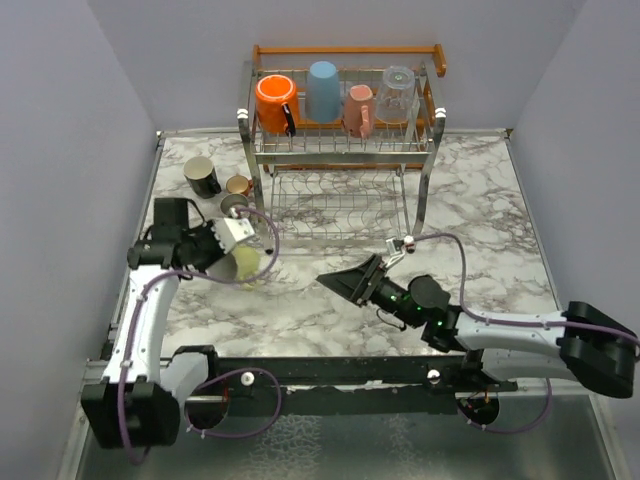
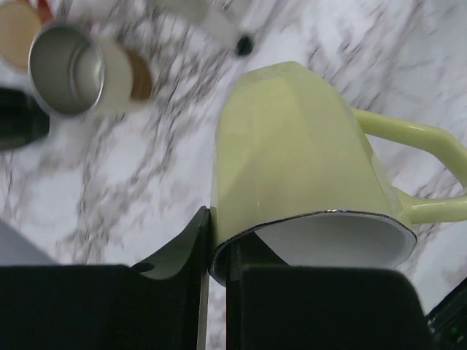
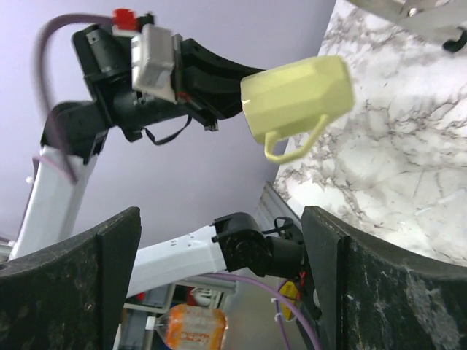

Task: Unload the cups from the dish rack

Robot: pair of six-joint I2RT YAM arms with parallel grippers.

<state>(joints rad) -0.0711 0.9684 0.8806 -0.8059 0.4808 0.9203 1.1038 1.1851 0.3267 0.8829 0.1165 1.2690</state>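
My left gripper should move the pale yellow mug outward, to the left in the top view, and down to the marble beside the steel-lined cup, because cups already stand in a group there.
The dish rack stands at the back of the table. Its upper tier holds an orange mug, a light blue cup, a pink mug and a clear glass. My left gripper is shut on the rim of a pale yellow mug, front left of the rack. The mug's mouth faces the wrist. My right gripper is open and holds nothing. It sits in front of the rack and points left at the mug.
Three cups stand on the marble table left of the rack: a black one, a small tan one and a steel-lined one. Grey walls close in both sides.
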